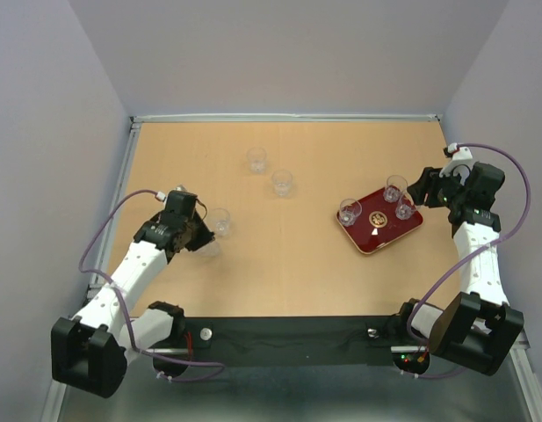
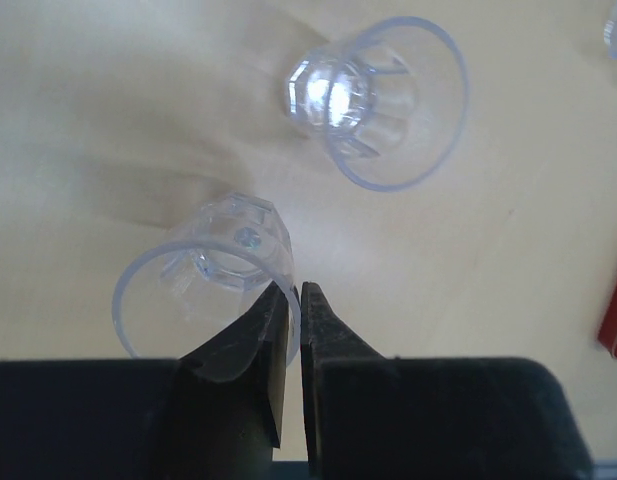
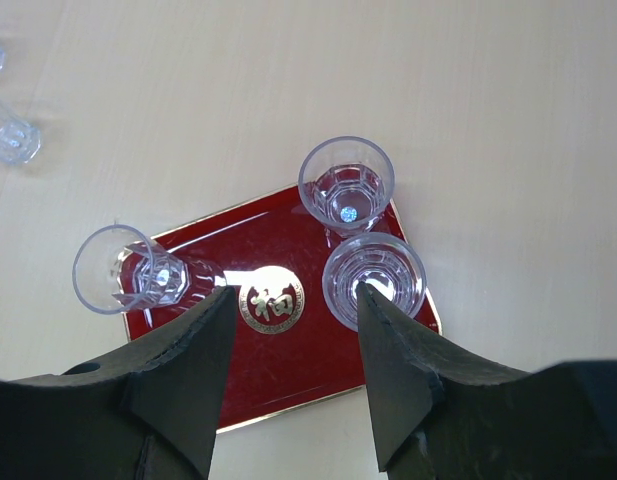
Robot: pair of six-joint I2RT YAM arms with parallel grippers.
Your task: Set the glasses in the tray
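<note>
My left gripper swings toward the tray next, lowers its glass between the emblem and the tray's far edge (image 1: 367, 208), and releases it there, since that red spot is bare.
My left gripper (image 2: 296, 300) is shut on the rim wall of a clear glass (image 2: 203, 290), one finger inside and one outside; the frames do not show whether the glass rests on the table. A second glass (image 2: 373, 100) stands just beyond it. In the top view the left gripper (image 1: 198, 239) is at the table's left, next to that glass (image 1: 219, 220). The dark red tray (image 1: 382, 236) holds three glasses (image 1: 350, 211) (image 1: 394, 187) (image 1: 405, 207). My right gripper (image 3: 293, 295) is open and empty above the tray (image 3: 288, 370).
Two more glasses (image 1: 256, 159) (image 1: 282, 182) stand on the wooden table toward the back centre. A raised metal edge (image 1: 288, 117) borders the table at the back and sides. The tray's corner (image 2: 616, 320) shows at the right of the left wrist view.
</note>
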